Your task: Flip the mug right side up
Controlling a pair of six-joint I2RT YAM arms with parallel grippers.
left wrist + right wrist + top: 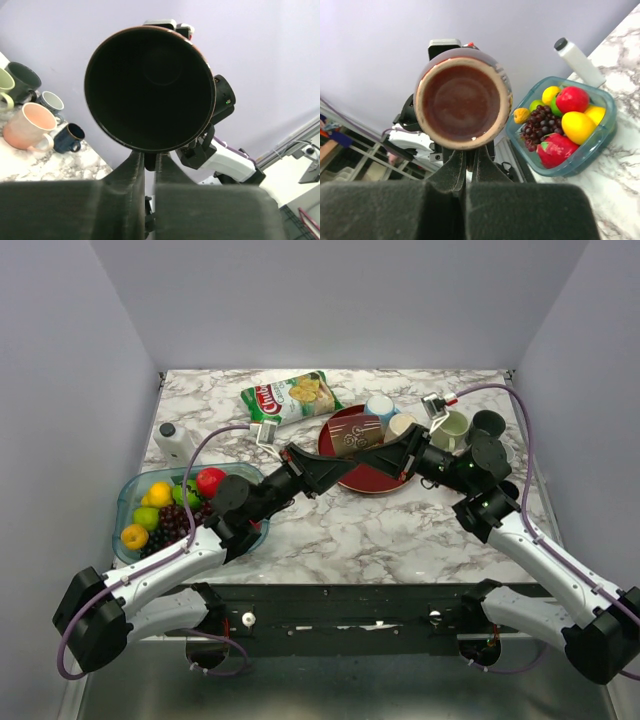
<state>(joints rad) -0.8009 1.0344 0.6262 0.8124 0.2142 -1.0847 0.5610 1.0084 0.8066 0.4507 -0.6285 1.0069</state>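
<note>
Next, my left gripper tilts and lowers to the left in the top view to release the mug on the bare tabletop by the red plate.
A brown mug (pixel 361 433) with a pale swirl pattern hangs on its side above the red plate (pixel 372 480), held between both arms. In the left wrist view its dark open mouth (pixel 150 85) faces the camera. The right wrist view looks onto its glazed base (pixel 462 102). My left gripper (pixel 335 456) reaches in from the left. Its jaws (pixel 149 159) are shut on a dark part, apparently the handle, just under the rim. My right gripper (pixel 397 452) comes from the right and is shut (pixel 471 157) on the same lower part, below the base.
A chips bag (pixel 290 397) lies at the back. Several mugs (pixel 455 428) stand at the back right, among them a pink one (pixel 27 126). A clear fruit bowl (pixel 128 502) and a white bottle (pixel 175 443) sit at the left.
</note>
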